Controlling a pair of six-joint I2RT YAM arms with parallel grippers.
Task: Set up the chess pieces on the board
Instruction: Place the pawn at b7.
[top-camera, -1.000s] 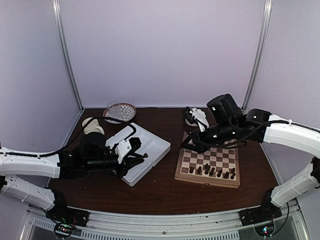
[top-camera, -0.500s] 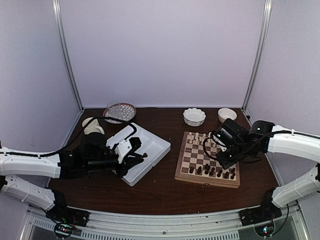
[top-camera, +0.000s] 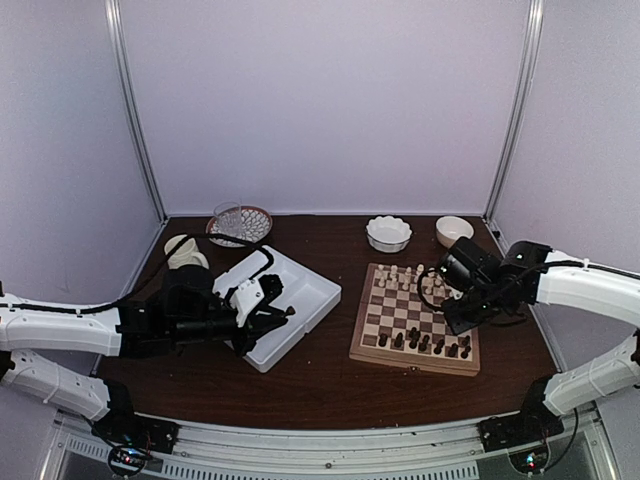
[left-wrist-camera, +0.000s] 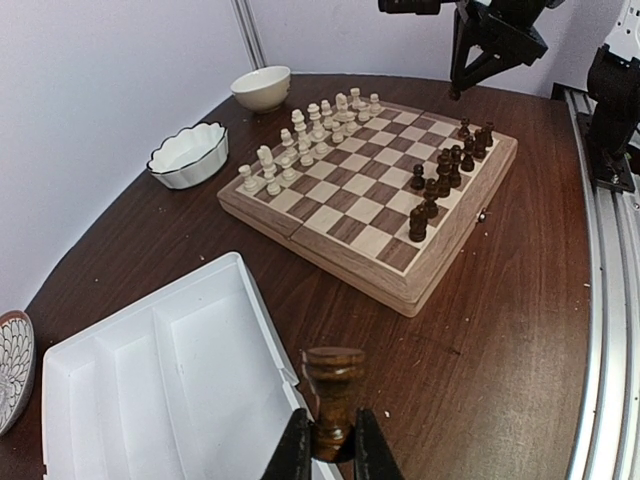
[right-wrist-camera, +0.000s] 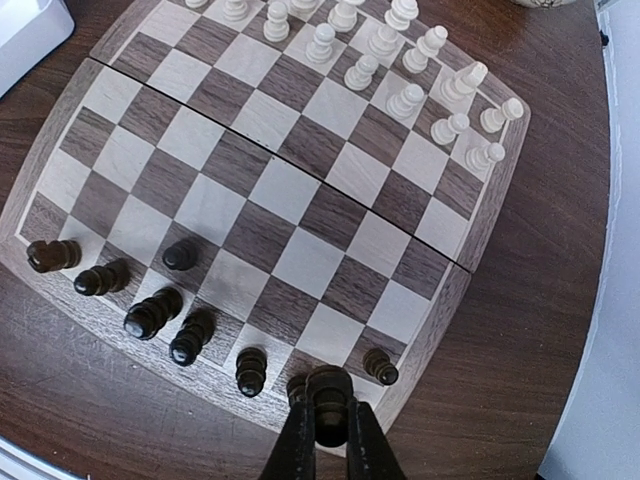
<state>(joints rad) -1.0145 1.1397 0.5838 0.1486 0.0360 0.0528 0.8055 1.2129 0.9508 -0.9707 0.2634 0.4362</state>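
Next, my right gripper lowers onto the empty pale square (right-wrist-camera: 328, 334) beside the dark piece by the board's side edge and releases there, since that square stands empty.
The board (top-camera: 362, 345) lies right of centre, seen also in the left wrist view (left-wrist-camera: 350, 212) and from above in the right wrist view (right-wrist-camera: 300, 205). Several dark chess pieces (top-camera: 425, 343) stand along its near edge (right-wrist-camera: 150, 315). My left gripper (top-camera: 282, 312) hovers at the white tray's near corner, shut on a dark piece (left-wrist-camera: 333, 385) by its stem. My right gripper (top-camera: 453, 320) hangs over the board's near right corner, shut on another dark piece (right-wrist-camera: 330, 392) just above the near-row squares.
Pale chessmen (top-camera: 402, 276) fill the board's far rows. A white divided tray (top-camera: 300, 298) lies left of the board. A scalloped white bowl (top-camera: 388, 232), a small bowl (top-camera: 454, 230), a patterned dish (top-camera: 240, 222) and a cream object (top-camera: 185, 252) sit along the back.
My right arm has swung from over the board's far left part to over its near right part, carrying its dark piece. The left arm has stayed still.
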